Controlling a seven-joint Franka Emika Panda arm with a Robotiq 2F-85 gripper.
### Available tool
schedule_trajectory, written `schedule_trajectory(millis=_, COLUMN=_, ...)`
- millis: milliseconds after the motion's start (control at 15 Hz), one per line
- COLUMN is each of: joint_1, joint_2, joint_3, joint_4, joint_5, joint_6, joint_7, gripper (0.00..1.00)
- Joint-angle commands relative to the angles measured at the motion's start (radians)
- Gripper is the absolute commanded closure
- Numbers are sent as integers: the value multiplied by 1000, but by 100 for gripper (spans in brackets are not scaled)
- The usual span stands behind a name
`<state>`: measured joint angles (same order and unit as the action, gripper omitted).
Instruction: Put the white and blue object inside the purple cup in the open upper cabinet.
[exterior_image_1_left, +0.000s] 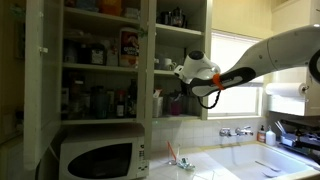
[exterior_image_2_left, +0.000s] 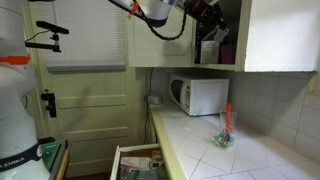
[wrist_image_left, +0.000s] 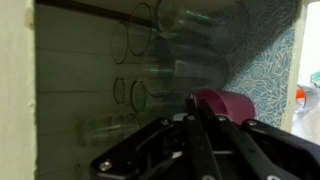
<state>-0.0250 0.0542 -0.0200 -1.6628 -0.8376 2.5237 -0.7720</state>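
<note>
Next, my gripper eases farther into the cabinet, over the purple cup, and releases there, because the cup still stands just beyond its closed fingers.
In the wrist view my gripper has its two dark fingers pressed together, pointing into the upper cabinet. The purple cup stands on the shelf just beyond and slightly right of the fingertips. A white and blue patterned liner shows on the shelf. Both exterior views show the arm reaching up with the gripper inside the open white cabinet. The cup is easy to make out there.
Clear glasses are stacked left of and behind the cup. Bottles and jars crowd the shelves. A white microwave stands on the counter below. A clear glass with a red-orange utensil in it stands on the counter, and a sink lies further along.
</note>
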Motion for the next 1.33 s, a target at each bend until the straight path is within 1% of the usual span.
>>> schedule_trajectory(millis=0, joint_1=7, joint_2=13, joint_3=-4, joint_4=27, joint_5=-94, joint_6=-46, joint_7=51, gripper=98)
schedule_trajectory(millis=333, joint_1=8, joint_2=52, joint_3=-5, joint_4=49, joint_5=-197, joint_6=-96, joint_7=81, gripper=98)
schedule_trajectory(millis=533, joint_1=7, joint_2=81, joint_3=-6, joint_4=61, joint_5=-239, joint_6=-104, joint_7=92, gripper=98)
schedule_trajectory(millis=1000, joint_1=10, joint_2=132, joint_3=-4, joint_4=111, joint_5=-245, joint_6=-116, joint_7=77, gripper=98)
schedule_trajectory(millis=1067, joint_1=11, joint_2=134, joint_3=-3, joint_4=115, joint_5=-243, joint_6=-121, joint_7=76, gripper=67)
schedule_trajectory(millis=1133, joint_1=12, joint_2=136, joint_3=-3, joint_4=121, joint_5=-242, joint_6=-126, joint_7=76, gripper=65)
schedule_trajectory(millis=1267, joint_1=14, joint_2=139, joint_3=-3, joint_4=128, joint_5=-242, joint_6=-136, joint_7=79, gripper=53)
